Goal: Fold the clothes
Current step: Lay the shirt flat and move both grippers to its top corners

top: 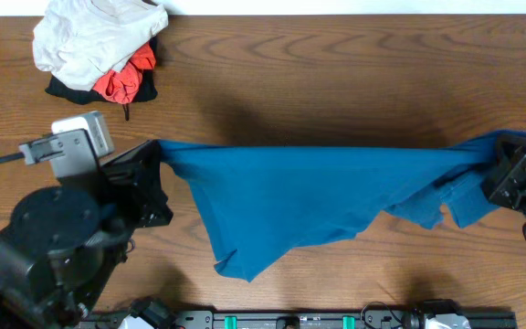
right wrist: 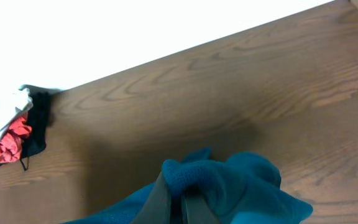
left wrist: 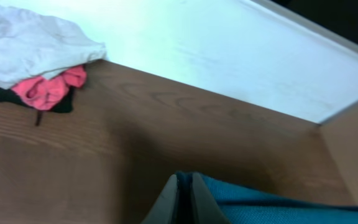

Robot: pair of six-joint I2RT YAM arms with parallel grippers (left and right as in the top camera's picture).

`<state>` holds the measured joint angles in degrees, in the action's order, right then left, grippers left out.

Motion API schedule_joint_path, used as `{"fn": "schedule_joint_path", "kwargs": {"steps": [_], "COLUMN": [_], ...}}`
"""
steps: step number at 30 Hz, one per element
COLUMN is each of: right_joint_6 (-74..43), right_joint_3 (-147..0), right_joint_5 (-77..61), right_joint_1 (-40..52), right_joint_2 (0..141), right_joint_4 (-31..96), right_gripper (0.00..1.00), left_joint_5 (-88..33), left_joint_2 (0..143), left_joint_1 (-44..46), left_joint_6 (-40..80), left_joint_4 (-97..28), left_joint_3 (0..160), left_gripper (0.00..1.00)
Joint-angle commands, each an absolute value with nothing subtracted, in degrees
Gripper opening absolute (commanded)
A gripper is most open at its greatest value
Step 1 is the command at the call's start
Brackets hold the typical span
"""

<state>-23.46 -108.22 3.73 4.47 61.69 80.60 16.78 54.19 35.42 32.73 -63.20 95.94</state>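
My right gripper lowers the blue garment's [top: 309, 196] bunched end outward and toward my left gripper next, then lets go of it on the wood.
A blue garment [top: 309, 196] hangs stretched between my two grippers above the wooden table, its lower part sagging to a point at the lower left. My left gripper [top: 160, 157] is shut on its left corner; the left wrist view shows the closed jaws [left wrist: 184, 182] pinching blue cloth [left wrist: 278, 208]. My right gripper [top: 499, 164] is shut on the bunched right end, seen in the right wrist view as jaws [right wrist: 180, 198] clamped on folds of blue cloth [right wrist: 241, 180].
A pile of other clothes [top: 99, 46], white on top with red and black beneath, lies at the table's far left corner; it also shows in the left wrist view [left wrist: 36, 56] and the right wrist view [right wrist: 11, 134]. The table's [top: 336, 82] back edge meets a white wall.
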Motion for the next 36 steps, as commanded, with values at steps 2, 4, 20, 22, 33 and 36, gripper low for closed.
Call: {"fn": "schedule_joint_path", "kwargs": {"steps": [2,4,20,22,33,36], "right_joint_6": [-23.1,-23.1,-20.8,-20.0,-16.9,-16.9], "right_joint_3": [-109.1,-109.1,-109.1,-109.1,-109.1,-109.1], "right_joint_5": [11.5,12.3,12.2,12.2,12.9,12.4], "right_joint_1": [4.6,4.6,4.4,4.4,4.4,4.4], "right_joint_2": [66.8,69.8,95.1,97.5,98.9,97.9], "right_joint_4": [79.7,79.4,59.0,57.5,62.6,66.5], "right_gripper": [0.01,0.01,0.56,0.78,0.99,0.99], "left_joint_5": [28.1,30.3,36.8,36.6,27.7,22.4], "left_joint_2": [58.1,60.6,86.6,90.0,92.9,91.9], "left_joint_1": [34.8,34.8,22.1,20.6,19.9,19.9], "left_joint_6": [31.5,31.5,31.1,31.1,31.1,31.0], "left_joint_4": [-63.3,-62.9,-49.6,-48.7,-56.8,-60.2], "left_joint_3": [96.9,96.9,96.9,96.9,96.9,96.9], "left_gripper": [0.06,0.06,0.24,0.42,0.98,0.98]}}
